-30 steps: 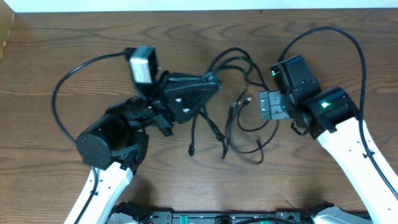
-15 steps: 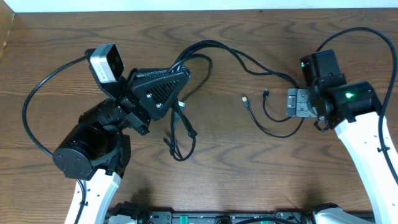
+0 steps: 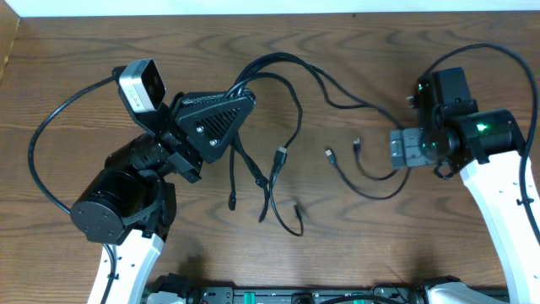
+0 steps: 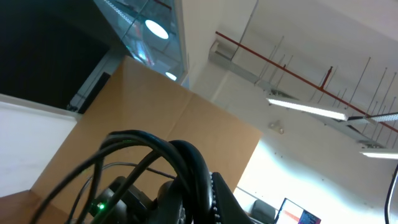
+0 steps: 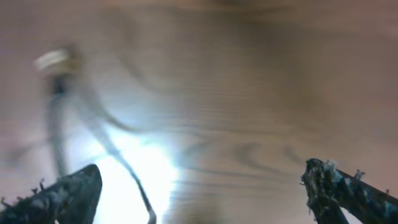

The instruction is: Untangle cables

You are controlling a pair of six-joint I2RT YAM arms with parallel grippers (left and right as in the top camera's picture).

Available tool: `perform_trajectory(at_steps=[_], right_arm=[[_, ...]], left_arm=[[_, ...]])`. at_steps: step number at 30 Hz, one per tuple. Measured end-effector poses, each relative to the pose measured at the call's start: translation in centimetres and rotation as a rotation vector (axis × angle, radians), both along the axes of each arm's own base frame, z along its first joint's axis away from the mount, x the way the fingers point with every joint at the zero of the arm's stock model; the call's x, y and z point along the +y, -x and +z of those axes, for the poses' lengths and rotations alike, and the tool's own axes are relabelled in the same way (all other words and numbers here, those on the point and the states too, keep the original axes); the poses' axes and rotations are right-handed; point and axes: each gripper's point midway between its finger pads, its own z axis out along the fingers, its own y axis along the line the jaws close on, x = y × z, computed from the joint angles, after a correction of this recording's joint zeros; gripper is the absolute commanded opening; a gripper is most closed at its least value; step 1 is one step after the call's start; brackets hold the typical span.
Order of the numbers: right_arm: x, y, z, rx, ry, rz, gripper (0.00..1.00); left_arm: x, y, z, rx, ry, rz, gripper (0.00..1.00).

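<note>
My left gripper goes toward the right gripper next. Then it tilts down toward the tabletop and releases the bundle of cords from high up, because the bundle is held above the table.
The cables are thin black cords spread over the brown table. My left gripper (image 3: 243, 100) is shut on a bundle of cables (image 3: 268, 69), lifted off the table. From it, loose strands (image 3: 272, 181) hang and trail down to small plugs. In the left wrist view the camera tilts up at the ceiling, with the thick bunch of cords (image 4: 186, 165) pinched in the left gripper (image 4: 202, 199). Two ends of the held cables curve out beside my right gripper (image 3: 395, 149), which is open. The right wrist view is blurred: a cord with a pale plug (image 5: 56, 62) lies on the table and runs in between the wide-open right gripper's (image 5: 205, 193) fingers.
A long strand (image 3: 359, 103) runs from the held bundle toward the right arm. Thick black arm cables loop at the far left (image 3: 51, 135) and far right (image 3: 506, 59). A pale wall edge (image 3: 253, 7) bounds the table at the back.
The left gripper has pulled the bundle left and up; the right gripper has drawn away to the right. The tangle has spread out, and its loose ends have swung down to the right.
</note>
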Motion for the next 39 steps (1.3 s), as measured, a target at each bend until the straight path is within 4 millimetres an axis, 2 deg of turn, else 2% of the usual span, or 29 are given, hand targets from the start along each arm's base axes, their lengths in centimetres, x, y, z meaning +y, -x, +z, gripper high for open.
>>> perform_trajectory(at_steps=[2,5,9,13,15,21,29,32,36,39], right_arm=[[3.1,0.6,-0.1,0.032,-0.129,0.187,0.99],[8.2,1.9,1.1,0.026,-0.370,0.472,0.99],[13.6,1.9,4.9,-0.123,-0.665,0.741,0.99],[16.9,1.6,9.0,-0.282,-0.848,0.901,0.99],[18.1,1.5,10.1,-0.317,-0.889,0.935,0.99],[21.5,1.1,11.6,-0.359,-0.900,0.932,0.99],[24.0,-1.5,12.9,-0.438,-0.867,0.727,0.99],[24.4,-2.0,12.6,-0.447,-0.827,0.659,0.99],[22.4,-3.1,9.7,-0.416,-0.666,0.493,0.99],[18.6,-4.1,6.2,-0.361,-0.466,0.311,0.99]], left_arm=[[0.0,0.0,0.0,0.001,0.000,0.000,0.08],[0.0,0.0,0.0,0.002,0.000,0.000,0.08],[0.0,0.0,0.0,0.002,-0.002,-0.001,0.08],[-0.1,0.0,-0.1,0.002,-0.007,-0.004,0.08],[-0.1,0.0,-0.1,0.002,-0.007,-0.004,0.08],[-0.5,-0.2,-0.4,0.013,-0.009,-0.018,0.08],[-3.0,-0.4,-1.6,0.064,-0.021,-0.114,0.08],[-3.9,-0.6,-2.1,0.085,-0.027,-0.146,0.08],[-4.5,-0.5,-2.4,0.096,-0.031,-0.167,0.08],[-4.5,-0.5,-2.4,0.096,-0.031,-0.170,0.08]])
